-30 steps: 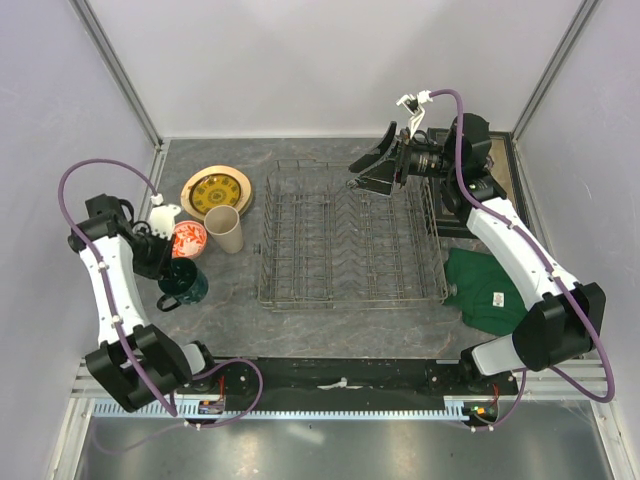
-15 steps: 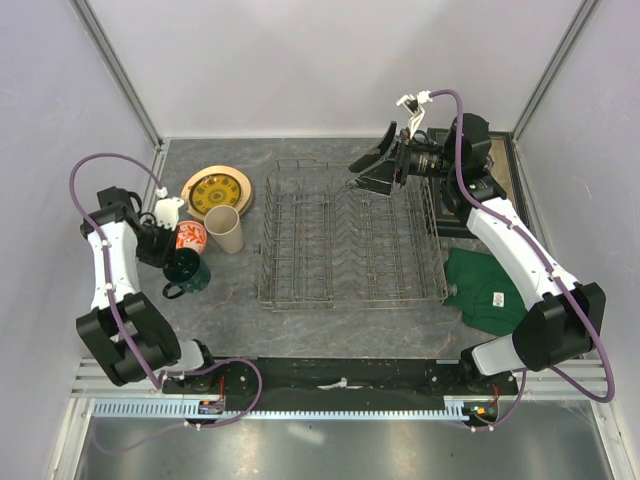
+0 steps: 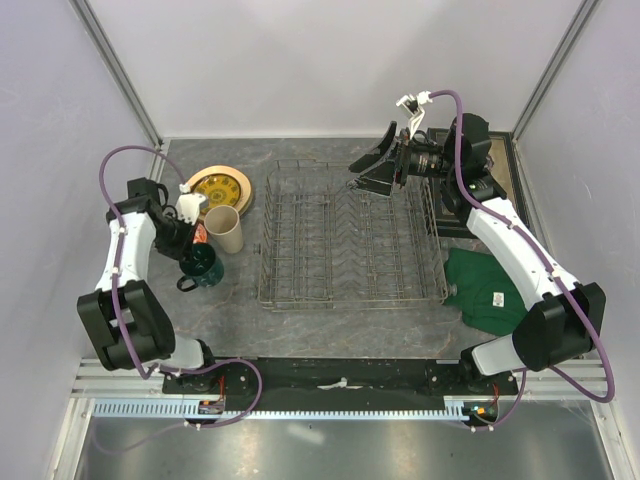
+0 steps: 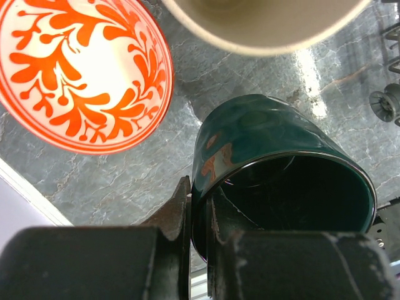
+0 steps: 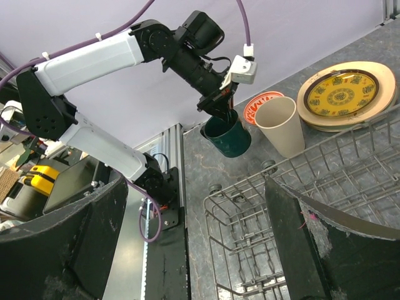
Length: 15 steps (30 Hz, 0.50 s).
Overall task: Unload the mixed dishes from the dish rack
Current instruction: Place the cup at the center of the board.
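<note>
My left gripper will move down and slightly toward the rack (image 3: pixel 350 235) next to bring the mug onto bare table beside the beige tumbler, because the mug (image 3: pixel 204 266) is still hanging tilted.
My left gripper (image 3: pixel 190 240) is shut on the rim of the dark green mug (image 3: pixel 204 266), one finger inside and one outside, and holds it tilted low over the table left of the dish rack (image 3: pixel 350 235). The wrist view shows the mug (image 4: pixel 275 169) below the red-and-white bowl (image 4: pixel 81 75) and the beige tumbler (image 4: pixel 262 22). The gold-brown plate (image 3: pixel 216 190) lies at the far left with a pale plate edge (image 5: pixel 331 125) under it. My right gripper (image 3: pixel 375 172) is open and empty above the rack's far edge. The rack (image 5: pixel 300 206) holds no dishes.
A green folded cloth (image 3: pixel 490 290) lies right of the rack. A dark box (image 3: pixel 505 185) sits at the far right behind my right arm. Grey walls and metal frame posts enclose the table on three sides.
My left arm has swung the mug to the right and a little farther away, closer to the tumbler and bowl. The bowl is now mostly hidden by the gripper. The right arm has not moved.
</note>
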Available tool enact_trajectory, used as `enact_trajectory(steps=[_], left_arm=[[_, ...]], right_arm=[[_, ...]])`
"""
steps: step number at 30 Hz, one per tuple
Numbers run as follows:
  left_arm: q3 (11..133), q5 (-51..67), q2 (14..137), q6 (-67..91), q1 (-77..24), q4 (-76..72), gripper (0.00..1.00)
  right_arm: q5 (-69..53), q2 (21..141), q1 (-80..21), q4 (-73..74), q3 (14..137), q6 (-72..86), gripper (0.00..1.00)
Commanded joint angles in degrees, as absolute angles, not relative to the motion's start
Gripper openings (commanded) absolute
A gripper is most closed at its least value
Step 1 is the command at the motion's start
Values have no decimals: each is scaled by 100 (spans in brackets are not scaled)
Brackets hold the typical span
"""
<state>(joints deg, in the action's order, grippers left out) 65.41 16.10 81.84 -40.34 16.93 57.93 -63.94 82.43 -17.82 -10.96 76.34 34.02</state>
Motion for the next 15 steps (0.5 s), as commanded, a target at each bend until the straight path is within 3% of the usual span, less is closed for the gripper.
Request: enact_trajectory(steps=[1, 15], left_arm=[[6583, 1459, 8270, -3744, 1600, 5450, 2], [6065, 1213, 8420, -3691, 1468, 4861, 2]], right_arm=[[-6372, 7998, -1767, -1116, 7691, 3182, 98], [-6363, 7980, -1767, -1081, 7664, 3164, 98]])
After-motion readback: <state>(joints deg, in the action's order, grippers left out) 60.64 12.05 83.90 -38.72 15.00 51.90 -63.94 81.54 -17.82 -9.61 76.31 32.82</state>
